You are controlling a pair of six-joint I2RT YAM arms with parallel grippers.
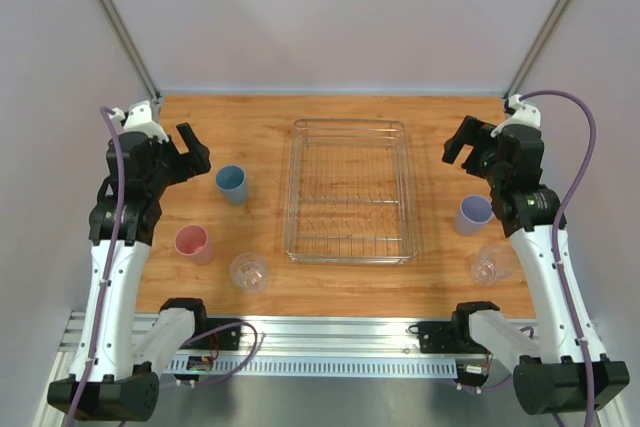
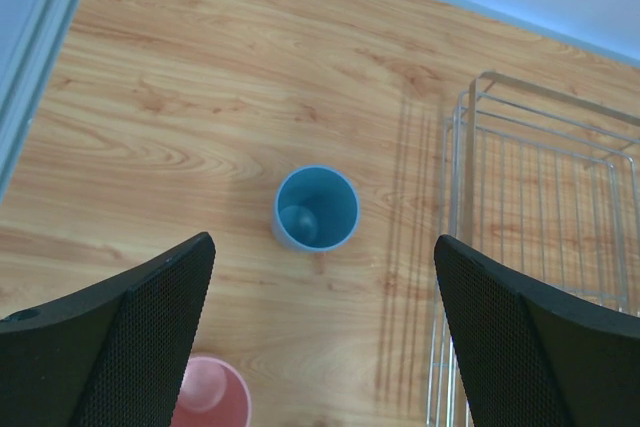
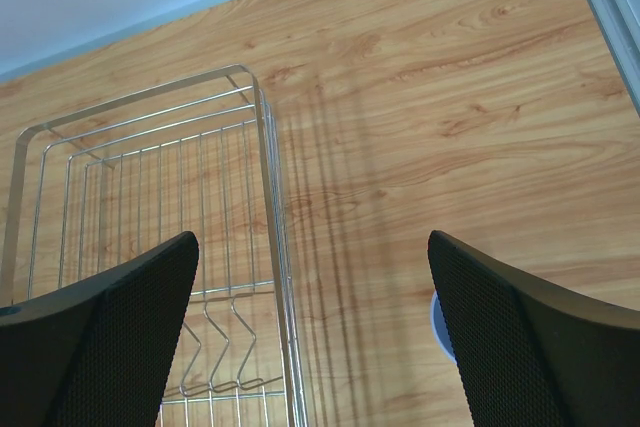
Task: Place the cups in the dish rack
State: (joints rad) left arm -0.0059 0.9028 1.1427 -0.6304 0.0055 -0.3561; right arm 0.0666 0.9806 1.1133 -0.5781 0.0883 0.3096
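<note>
The left gripper moves down astride the blue cup's near rim next, since the top of the cup is open.
The empty silver wire dish rack (image 1: 350, 123) stands at the table's centre. A blue cup (image 1: 232, 184), a pink cup (image 1: 192, 243) and a clear cup (image 1: 249, 272) stand upright left of it. A lavender cup (image 1: 473, 214) and a second clear cup (image 1: 491, 265) stand to its right. My left gripper (image 1: 195, 152) is open and empty, held above and left of the blue cup (image 2: 316, 209); the pink cup (image 2: 210, 397) and the rack's edge (image 2: 465, 147) show in its view. My right gripper (image 1: 458, 142) is open and empty, held to the right of the rack. A sliver of the lavender cup (image 3: 437, 322) shows by its right finger.
The wooden table (image 1: 250, 132) is closed in by pale walls at the back and both sides. A metal rail (image 1: 330, 332) runs along the near edge by the arm bases.
</note>
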